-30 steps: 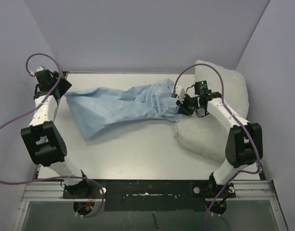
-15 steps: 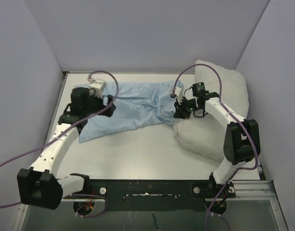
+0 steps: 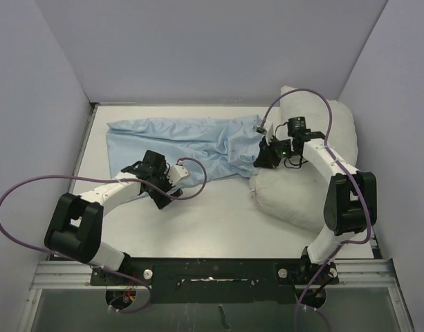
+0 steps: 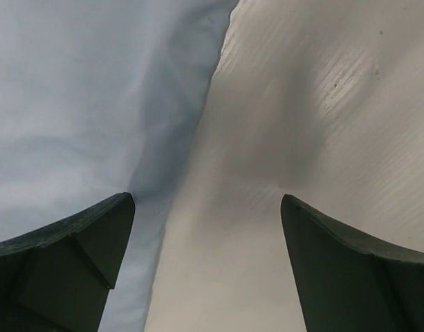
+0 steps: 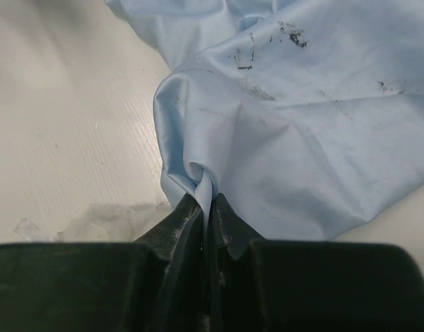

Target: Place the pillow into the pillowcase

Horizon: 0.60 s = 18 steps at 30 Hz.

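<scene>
I should move my left gripper outward onto the pillowcase's near edge next and close it, because the table fills most of the space between its fingers.
The light-blue pillowcase (image 3: 184,142) lies spread across the table's far middle. The off-white pillow (image 3: 315,138) leans at the right against the wall. My right gripper (image 3: 261,158) is shut on the pillowcase's right edge, next to the pillow's near corner; the right wrist view shows the fold (image 5: 206,190) pinched between the fingers. My left gripper (image 3: 163,194) is open and low at the pillowcase's near edge; the left wrist view shows that edge (image 4: 177,159) between the open fingers, with blue cloth on the left and bare table on the right.
Grey walls close in the table (image 3: 212,221) on the left, back and right. A purple cable (image 3: 32,187) loops from the left arm. A black rail (image 3: 212,266) runs along the near edge.
My left arm has swung from the far left corner down to the pillowcase's near edge. The pillowcase now lies flatter and wider. My right gripper has shifted slightly right, still holding the cloth.
</scene>
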Motion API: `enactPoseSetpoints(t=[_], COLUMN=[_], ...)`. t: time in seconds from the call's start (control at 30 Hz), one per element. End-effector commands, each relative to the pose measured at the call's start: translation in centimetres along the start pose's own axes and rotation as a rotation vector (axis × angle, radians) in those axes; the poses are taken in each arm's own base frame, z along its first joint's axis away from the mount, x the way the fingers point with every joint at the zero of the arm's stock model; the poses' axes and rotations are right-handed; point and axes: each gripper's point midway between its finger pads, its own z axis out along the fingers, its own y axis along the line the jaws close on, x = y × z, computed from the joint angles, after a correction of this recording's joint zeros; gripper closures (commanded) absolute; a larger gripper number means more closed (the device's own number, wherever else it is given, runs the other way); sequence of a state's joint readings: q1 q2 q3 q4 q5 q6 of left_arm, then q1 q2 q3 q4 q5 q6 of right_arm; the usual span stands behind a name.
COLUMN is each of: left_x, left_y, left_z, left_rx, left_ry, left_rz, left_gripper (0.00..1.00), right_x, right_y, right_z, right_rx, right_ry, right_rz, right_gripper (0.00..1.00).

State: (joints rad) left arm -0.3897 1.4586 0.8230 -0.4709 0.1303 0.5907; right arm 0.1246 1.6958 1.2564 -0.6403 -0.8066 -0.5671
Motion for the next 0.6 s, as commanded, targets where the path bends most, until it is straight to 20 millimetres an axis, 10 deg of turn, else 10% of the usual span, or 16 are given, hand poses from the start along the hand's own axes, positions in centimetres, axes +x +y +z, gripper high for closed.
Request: enactPoseSetpoints(t=[0.0, 0.17, 0.33, 0.57], left_x=[-0.1, 1.1, 0.0, -6.6], left_y=[2.0, 4.6, 6.3, 12.9], left_z=[1.0, 2.1, 0.6, -15.1], left_rx=[-0.050, -0.091, -0.098, -0.525], left_ry=[0.043, 0.089, 0.070, -0.377], left_rz=[0.036, -0.058, -0.113, -0.155], left_gripper=[0.16, 0.45, 1.00, 1.00], right_x=[-3.3, -4.2, -6.3, -14.8], right_y=[0.5, 1.0, 1.0, -1.4], right_z=[-1.1, -1.6, -3.1, -8.5], right_rx=[-0.033, -0.048, -0.023, 0.092], right_ry=[-0.101, -0.129, -0.165, -0.305], right_rz=[-0.017, -0.029, -0.095, -0.134], right_gripper=[1.00, 1.00, 0.99, 0.99])
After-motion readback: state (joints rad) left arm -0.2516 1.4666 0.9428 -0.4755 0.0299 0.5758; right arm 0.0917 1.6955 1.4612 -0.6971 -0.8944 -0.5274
